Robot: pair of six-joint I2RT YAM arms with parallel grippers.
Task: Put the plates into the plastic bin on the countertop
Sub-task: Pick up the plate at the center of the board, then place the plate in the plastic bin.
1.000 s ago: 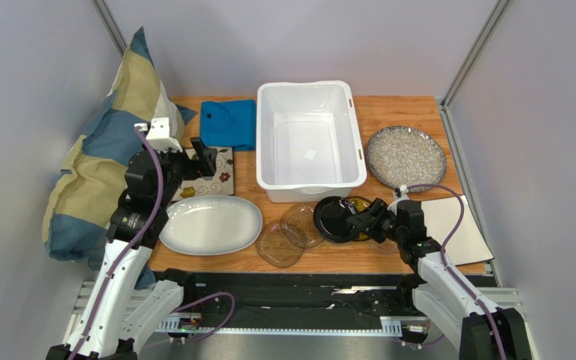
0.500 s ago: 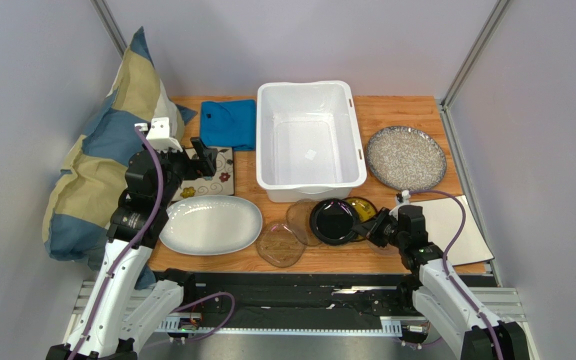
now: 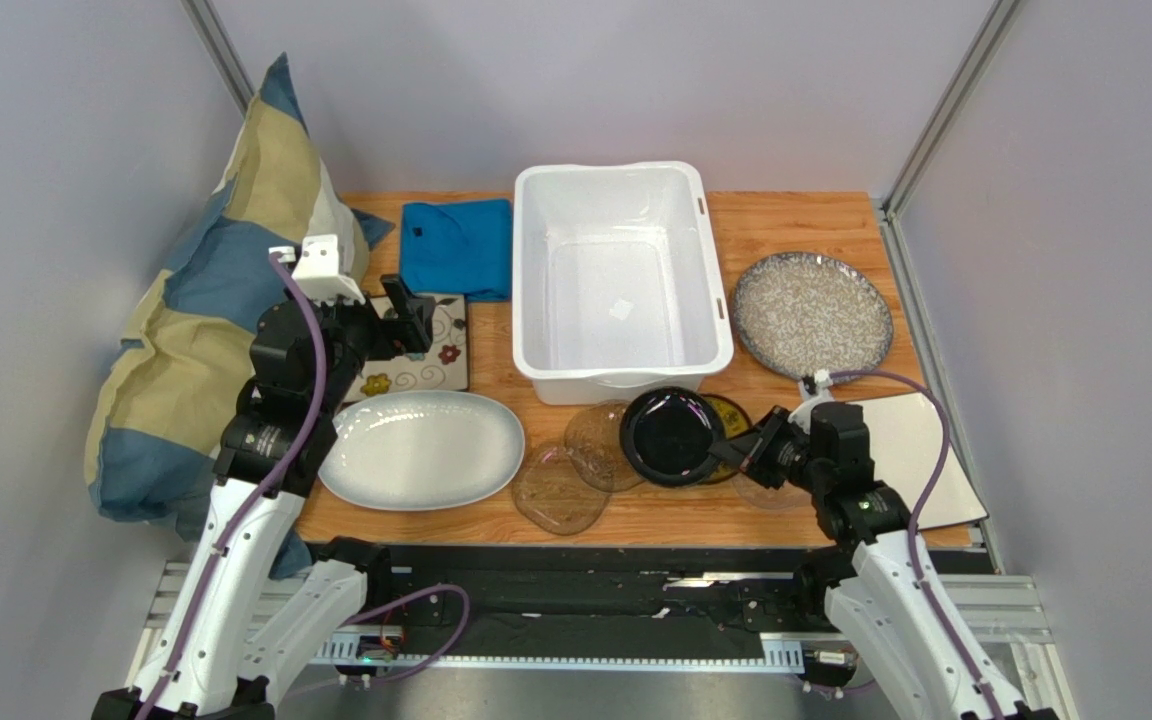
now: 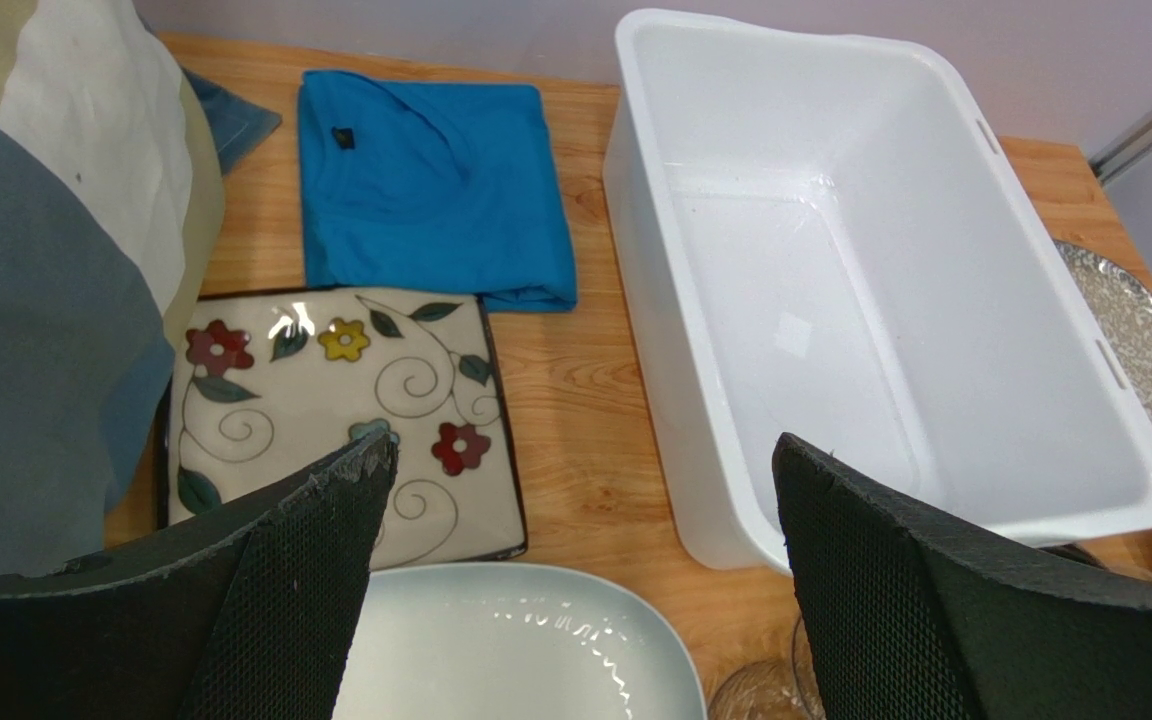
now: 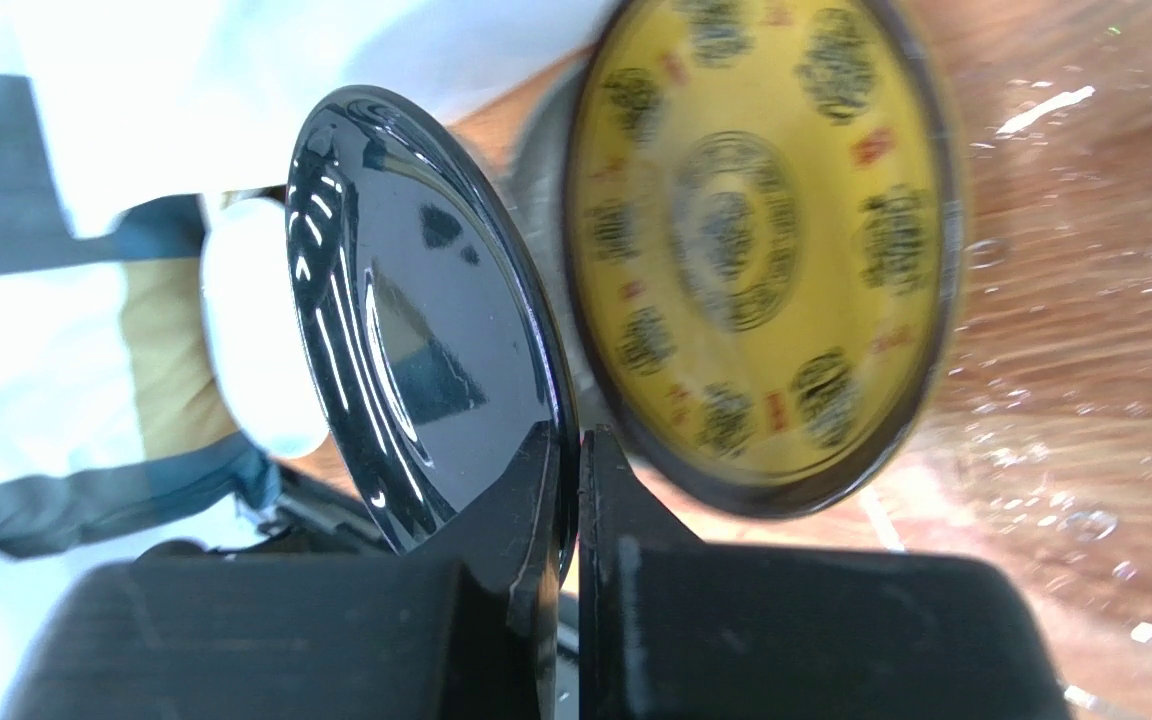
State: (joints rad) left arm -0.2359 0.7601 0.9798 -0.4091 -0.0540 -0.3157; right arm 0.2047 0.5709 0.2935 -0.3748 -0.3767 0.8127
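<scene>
My right gripper lifts the black plate up and outward over the bin's rim next. It then lowers to release the plate into the bin's near end (image 3: 654, 336), because the bin's bottom there is bare.
My right gripper (image 3: 729, 447) (image 5: 570, 465) is shut on the right rim of a small glossy black plate (image 3: 669, 435) (image 5: 417, 345), which is tilted up off a yellow patterned plate (image 3: 728, 413) (image 5: 755, 255). The white plastic bin (image 3: 620, 180) (image 4: 642, 225) stands just behind them, with no plates in it. My left gripper (image 3: 405, 312) (image 4: 582, 465) hangs open above the floral square plate (image 3: 425, 360) (image 4: 334, 420) and the white oval platter (image 3: 420, 450) (image 4: 507, 645). A grey-speckled round plate (image 3: 812, 315), a white square plate (image 3: 913, 458) and three glass plates (image 3: 560, 491) lie on the countertop (image 3: 793, 218).
A folded blue cloth (image 3: 456, 248) (image 4: 432, 180) lies left of the bin. A blue and yellow pillow (image 3: 222, 300) leans against the left wall beside my left arm. Grey walls close in the left, back and right sides.
My right gripper has shut on the black plate's rim and risen a little, tipping the plate up and uncovering more of the yellow plate. The left arm has not moved.
</scene>
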